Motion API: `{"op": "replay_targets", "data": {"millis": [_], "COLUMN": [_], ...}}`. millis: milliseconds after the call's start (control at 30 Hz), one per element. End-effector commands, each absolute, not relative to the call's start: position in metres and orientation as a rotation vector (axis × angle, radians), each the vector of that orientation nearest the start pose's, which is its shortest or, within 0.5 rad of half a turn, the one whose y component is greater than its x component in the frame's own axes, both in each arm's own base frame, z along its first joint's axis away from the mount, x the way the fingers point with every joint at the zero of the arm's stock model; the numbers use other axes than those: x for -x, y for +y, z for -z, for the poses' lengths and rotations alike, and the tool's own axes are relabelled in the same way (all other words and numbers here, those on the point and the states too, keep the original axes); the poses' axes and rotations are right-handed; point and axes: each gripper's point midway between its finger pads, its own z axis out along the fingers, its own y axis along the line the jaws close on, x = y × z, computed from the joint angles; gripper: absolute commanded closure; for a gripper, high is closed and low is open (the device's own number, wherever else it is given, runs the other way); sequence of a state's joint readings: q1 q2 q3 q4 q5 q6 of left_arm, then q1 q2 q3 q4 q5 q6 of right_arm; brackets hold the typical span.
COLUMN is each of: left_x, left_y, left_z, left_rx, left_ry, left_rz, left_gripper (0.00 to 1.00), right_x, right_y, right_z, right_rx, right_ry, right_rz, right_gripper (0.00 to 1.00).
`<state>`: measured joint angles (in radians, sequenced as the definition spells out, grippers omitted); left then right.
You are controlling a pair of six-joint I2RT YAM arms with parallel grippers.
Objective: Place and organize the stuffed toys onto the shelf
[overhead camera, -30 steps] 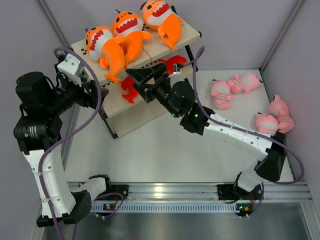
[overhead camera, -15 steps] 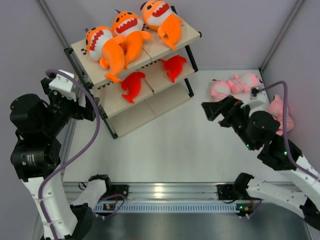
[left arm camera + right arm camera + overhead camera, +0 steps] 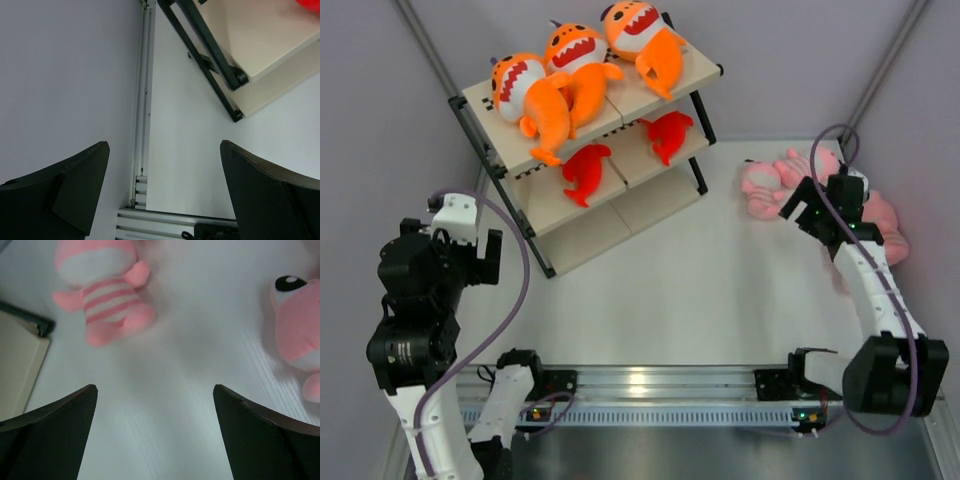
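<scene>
The rear pink plush (image 3: 794, 170) still lies off the shelf (image 3: 695, 70), so next my right gripper moves outward and down, turning over the body of the plush.
Three orange sharks (image 3: 570, 70) lie on the top board of the shelf (image 3: 695, 70). Two red sharks (image 3: 585, 170) lie on its middle board. Pink plush animals (image 3: 760, 185) lie on the table at the right; more sit behind my right arm (image 3: 885, 215). My right gripper (image 3: 800, 205) is open and empty, just beside the pink ones; its wrist view shows a striped pink plush (image 3: 102, 287) ahead left and another (image 3: 300, 330) at the right. My left gripper (image 3: 490, 255) is open and empty, left of the shelf's lower corner (image 3: 235, 80).
A metal rail (image 3: 650, 385) runs along the table's near edge with both arm bases on it. Grey walls close in on the left, back and right. A vertical rail (image 3: 142, 100) runs along the left wall.
My right arm has swung from the shelf across to the right, up to the pink plush. My left arm has pulled back and down, away from the shelf. The red shark stays on the middle board.
</scene>
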<state>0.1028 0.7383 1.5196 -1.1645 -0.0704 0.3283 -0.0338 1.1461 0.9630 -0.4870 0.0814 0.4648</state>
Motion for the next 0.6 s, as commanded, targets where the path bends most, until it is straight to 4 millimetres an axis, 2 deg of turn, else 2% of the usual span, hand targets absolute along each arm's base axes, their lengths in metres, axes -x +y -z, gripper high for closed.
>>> {"op": "replay_targets", "data": {"millis": [0, 33, 67, 100, 133, 200, 233, 300, 333, 367, 467, 500, 567], "left_x": [-0.156, -0.155, -0.151, -0.150, -0.151, -0.152, -0.152, -0.154, -0.154, -0.155, -0.155, -0.155, -0.155], "left_y": [0.056, 0.057, 0.056, 0.056, 0.057, 0.060, 0.061, 0.066, 0.068, 0.069, 0.074, 0.075, 0.078], "left_z": [-0.364, -0.359, -0.356, -0.352, -0.342, -0.334, -0.328, -0.322, -0.322, -0.320, -0.322, -0.321, -0.319], "left_rx": [-0.140, -0.145, -0.152, -0.163, -0.171, -0.180, -0.182, -0.180, -0.174, -0.176, -0.159, -0.158, -0.141], "left_ry": [1.981, 1.986, 1.984, 1.990, 2.016, 2.038, 2.059, 2.087, 2.091, 2.102, 2.108, 2.114, 2.125], "left_rz": [-0.439, -0.441, -0.440, -0.447, -0.449, -0.469, -0.478, -0.500, -0.509, -0.516, -0.539, -0.544, -0.552], "left_gripper": [0.01, 0.01, 0.01, 0.01, 0.01, 0.01, 0.01, 0.01, 0.01, 0.01, 0.01, 0.01, 0.01], "right_x": [-0.398, -0.411, -0.428, -0.438, -0.456, -0.475, -0.490, -0.511, -0.525, -0.534, -0.560, -0.569, -0.576], "right_y": [-0.028, -0.044, -0.053, -0.063, -0.074, -0.085, -0.092, -0.093, -0.094, -0.095, -0.102, -0.106, -0.110], "right_z": [-0.221, -0.230, -0.217, -0.215, -0.207, -0.196, -0.182, -0.175, -0.159, -0.154, -0.135, -0.140, -0.119], "right_rx": [-0.672, -0.707, -0.751, -0.775, -0.808, -0.847, -0.883, -0.880, -0.897, -0.907, -0.965, -0.975, -1.012], "right_ry": [1.923, 1.875, 1.879, 1.870, 1.878, 1.881, 1.887, 1.867, 1.887, 1.890, 1.886, 1.859, 1.870], "right_rz": [-0.350, -0.339, -0.336, -0.315, -0.298, -0.289, -0.302, -0.343, -0.360, -0.365, -0.346, -0.333, -0.314], "right_gripper": [0.01, 0.01, 0.01, 0.01, 0.02, 0.04, 0.07, 0.12, 0.17, 0.18, 0.19, 0.19, 0.18]}}
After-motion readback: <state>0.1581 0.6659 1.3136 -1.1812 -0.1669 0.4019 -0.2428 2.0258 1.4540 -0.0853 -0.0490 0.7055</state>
